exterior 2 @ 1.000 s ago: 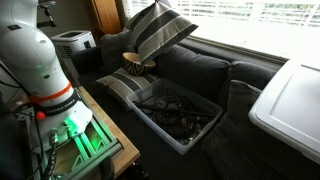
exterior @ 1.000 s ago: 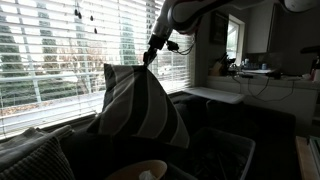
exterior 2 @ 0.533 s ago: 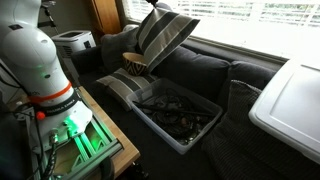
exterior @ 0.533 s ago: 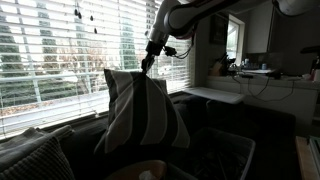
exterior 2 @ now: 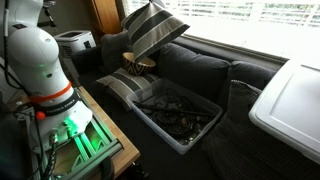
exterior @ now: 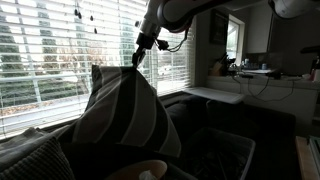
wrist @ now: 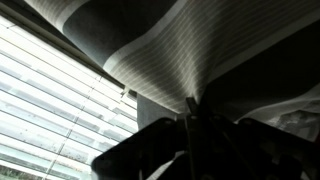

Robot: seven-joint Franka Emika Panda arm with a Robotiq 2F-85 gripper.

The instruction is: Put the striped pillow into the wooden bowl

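The striped pillow still hangs above the bowl's rim, so my gripper should next move outward and down over the wooden bowl (exterior: 137, 170), then release the pillow's top corner.
The striped pillow (exterior: 125, 115) hangs in the air by one corner, with broad dark grey and cream stripes. My gripper (exterior: 137, 62) is shut on its top corner. In an exterior view the pillow (exterior 2: 150, 28) hangs above the wooden bowl (exterior 2: 138, 65), which sits on the dark sofa and is partly hidden by it. The bowl's pale rim (exterior: 140, 167) shows at the bottom of an exterior view, below the pillow. In the wrist view the pillow fabric (wrist: 190, 45) covers the top and right of the frame and bunches into my jaws (wrist: 192, 108).
A darker finely ribbed cushion (exterior 2: 128, 88) lies on the sofa next to a grey bin (exterior 2: 180, 113) holding dark items. Window blinds (exterior: 60, 45) stand behind the sofa. A white lid (exterior 2: 290, 105) lies at one end, and a wooden table with the robot base (exterior 2: 45, 70) stands beside the sofa.
My gripper has carried the pillow sideways along the window toward the bowl's end of the sofa. The pillow has swung and hangs at about the same height over the bowl.
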